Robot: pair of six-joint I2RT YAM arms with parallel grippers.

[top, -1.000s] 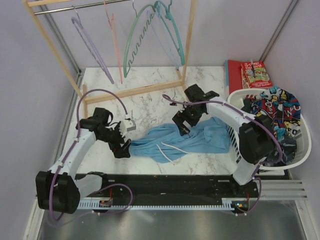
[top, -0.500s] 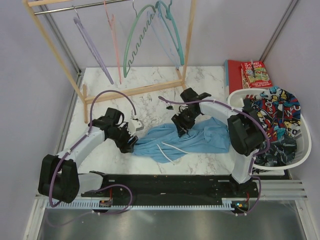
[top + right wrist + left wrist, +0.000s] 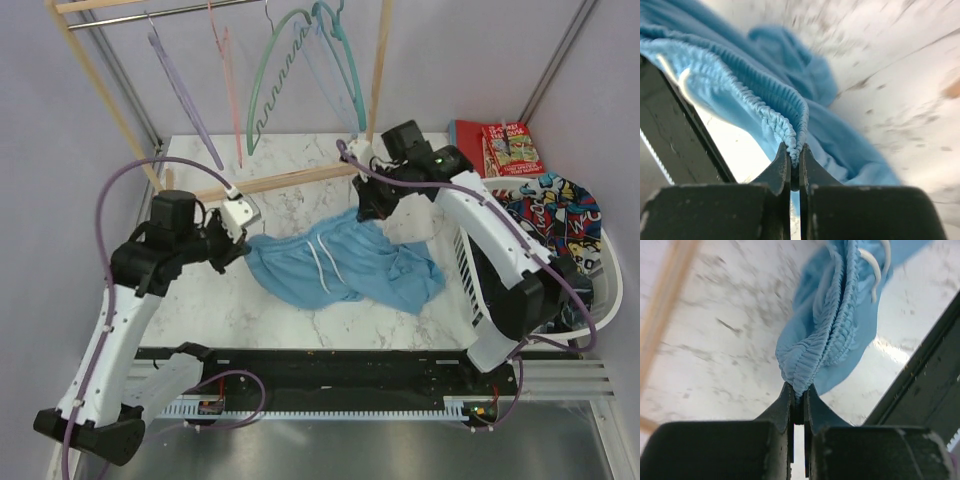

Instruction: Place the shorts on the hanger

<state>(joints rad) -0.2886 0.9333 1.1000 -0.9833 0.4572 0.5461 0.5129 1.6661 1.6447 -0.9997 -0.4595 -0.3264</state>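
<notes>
I will next lower my right gripper toward the trailing leg cloth and let go of its waistband end, because the legs lie on the marble while the waistband hangs raised.
The light blue shorts hang stretched between my two grippers, waistband up, white drawstring dangling, the legs trailing on the marble table. My left gripper is shut on the left end of the elastic waistband, pinched at the fingertips. My right gripper is shut on the right end of the waistband, at its tips. The teal hanger hangs on the wooden rack behind, above and just left of the right gripper, apart from the shorts.
The wooden rack stands at the back with a green wavy hanger, a pink one and a lilac one. A white laundry basket of cartoon-print clothes sits right. Red books lie behind it.
Both grippers have shut on the waistband and risen, the left drawing back left, the right moving up toward the rack. The shorts have gone from a flat heap to a stretched, partly lifted span.
</notes>
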